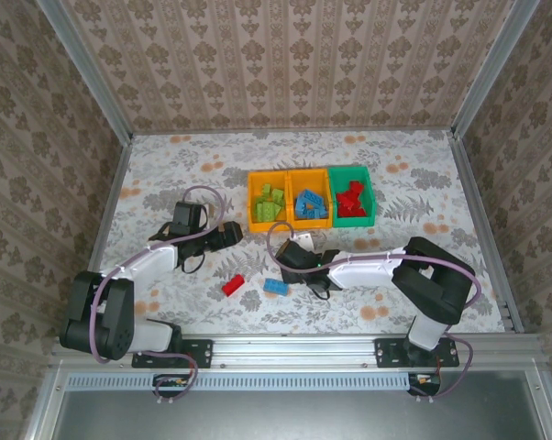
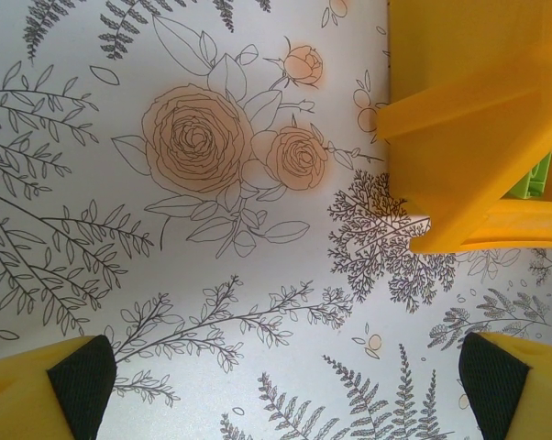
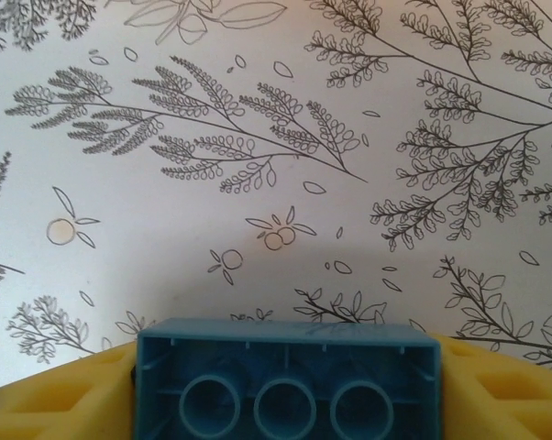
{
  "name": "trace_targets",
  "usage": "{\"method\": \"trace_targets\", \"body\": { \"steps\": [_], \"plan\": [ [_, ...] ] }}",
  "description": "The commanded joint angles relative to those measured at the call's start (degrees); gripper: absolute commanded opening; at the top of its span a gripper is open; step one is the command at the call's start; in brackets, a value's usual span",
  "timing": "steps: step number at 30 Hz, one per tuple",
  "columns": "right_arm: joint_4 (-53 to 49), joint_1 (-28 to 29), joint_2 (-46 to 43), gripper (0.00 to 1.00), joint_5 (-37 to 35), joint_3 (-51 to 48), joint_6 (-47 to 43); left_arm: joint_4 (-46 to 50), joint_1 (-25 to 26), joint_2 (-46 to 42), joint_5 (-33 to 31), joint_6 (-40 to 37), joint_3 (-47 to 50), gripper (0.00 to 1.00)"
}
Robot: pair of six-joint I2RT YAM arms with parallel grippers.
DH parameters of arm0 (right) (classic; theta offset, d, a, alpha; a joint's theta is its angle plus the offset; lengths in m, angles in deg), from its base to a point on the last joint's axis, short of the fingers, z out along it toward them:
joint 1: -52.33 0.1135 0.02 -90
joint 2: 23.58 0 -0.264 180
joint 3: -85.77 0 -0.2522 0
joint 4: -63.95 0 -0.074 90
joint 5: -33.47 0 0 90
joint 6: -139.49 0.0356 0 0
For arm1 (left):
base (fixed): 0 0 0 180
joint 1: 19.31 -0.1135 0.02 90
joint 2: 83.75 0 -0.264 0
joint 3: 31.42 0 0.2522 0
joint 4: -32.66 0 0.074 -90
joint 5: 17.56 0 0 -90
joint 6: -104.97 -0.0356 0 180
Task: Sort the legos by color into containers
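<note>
The blue brick goes up and outward in my right gripper next for release over the middle orange bin (image 1: 310, 223), since that bin already holds blue legos.
Three bins stand in a row. The left orange bin (image 1: 254, 213) holds green legos (image 1: 270, 202), the middle orange bin (image 1: 310, 223) holds blue ones (image 1: 310, 203), and the green bin (image 1: 371, 200) holds red ones (image 1: 351, 198). A red brick (image 1: 232, 285) lies loose on the table. My right gripper (image 3: 288, 367) is shut on a blue brick (image 3: 288, 380), low over the table with the brick's hollow underside facing the camera. In the top view a blue brick (image 1: 276, 286) shows by that arm's tip. My left gripper (image 2: 290, 385) is open over bare table, close to the orange bin's corner (image 2: 469, 119).
The flowered table cover (image 1: 166, 174) runs to metal rails at the left, right and near edges. A green brick (image 2: 533, 179) peeks over the orange bin's wall. Cables loop beside both wrists.
</note>
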Motion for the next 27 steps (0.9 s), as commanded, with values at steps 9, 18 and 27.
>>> {"method": "trace_targets", "body": {
  "steps": [9, 18, 27],
  "plan": [
    [-3.25, -8.55, -8.58, 0.57, 0.45, 4.78, -6.83, 2.9, 1.67, -2.78, -1.09, 0.07, 0.33, 1.0],
    [-8.54, -19.04, -0.36, 0.59, 3.38, 18.96, -15.07, 7.4, 6.25, -7.14, -5.91, -1.62, 0.84, 1.0],
    [-12.17, -25.59, 10.35, 0.63, 7.16, 31.44, -15.1, 14.85, 11.83, -12.82, -11.53, -1.26, 2.38, 1.0]
  ]
}}
